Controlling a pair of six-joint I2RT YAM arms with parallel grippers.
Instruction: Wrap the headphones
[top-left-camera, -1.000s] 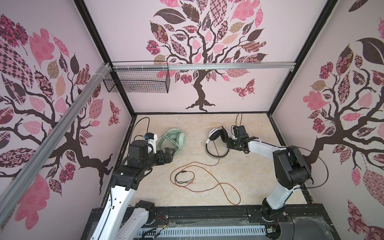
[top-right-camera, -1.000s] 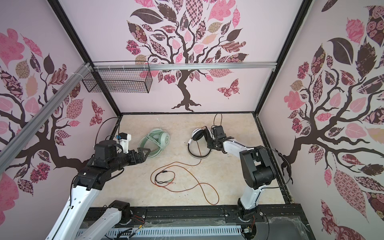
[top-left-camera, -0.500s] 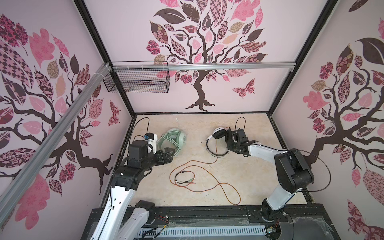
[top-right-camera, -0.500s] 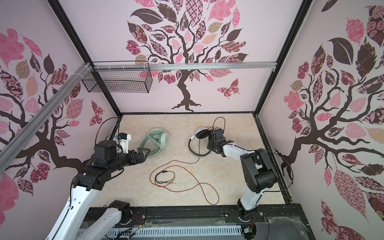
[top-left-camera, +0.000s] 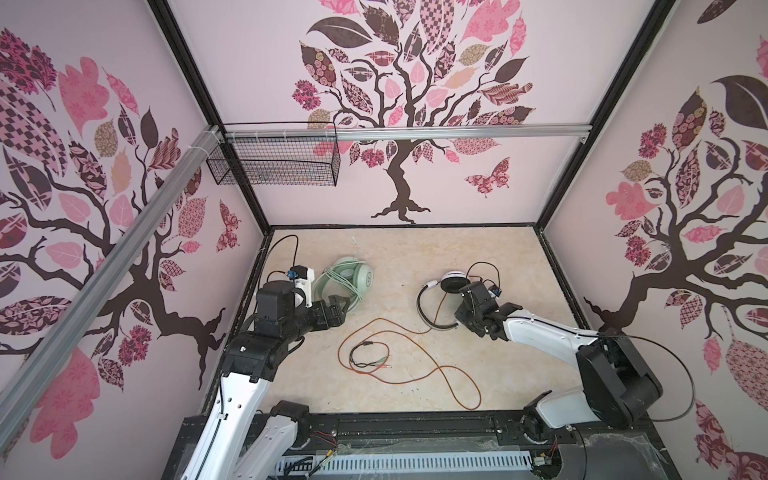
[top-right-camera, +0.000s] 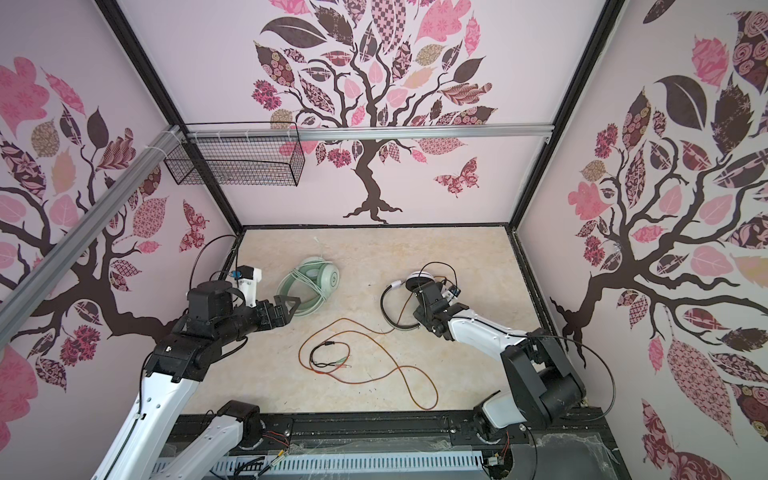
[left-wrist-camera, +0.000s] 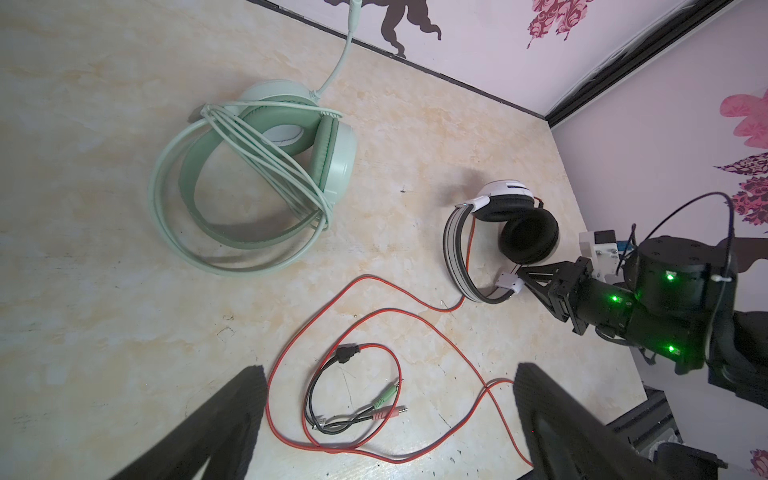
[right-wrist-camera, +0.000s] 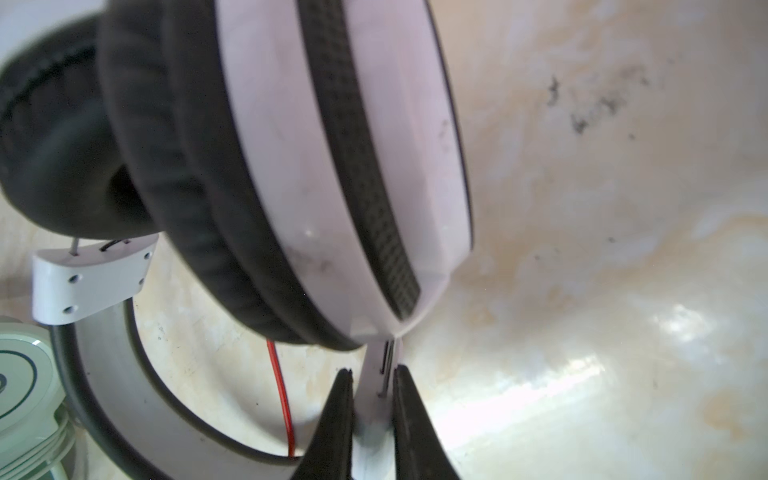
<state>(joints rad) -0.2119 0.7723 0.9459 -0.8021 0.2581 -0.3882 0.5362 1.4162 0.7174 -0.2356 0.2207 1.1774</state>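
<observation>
The loose loops lie toward the mint-green headphones from my right gripper, so it will move that way next and release the bracket where the ear cup meets the band.
The mint-green headphones lie at the back left, their pale cable wound round the band. My left gripper hovers open just in front of them, holding nothing. The white-and-black headphones stand at the back right. My right gripper is shut on the white bracket at the end of their band. Their orange-red cable trails loose in loops over the table's middle.
The cable's black split end with green and pink plugs lies coiled inside the loops. A wire basket hangs on the back wall at the left. Walls close in three sides; a black rail runs along the front.
My right gripper has swung toward the front with the band's end in it, turning the white-and-black headphones. The left arm has stayed still.
</observation>
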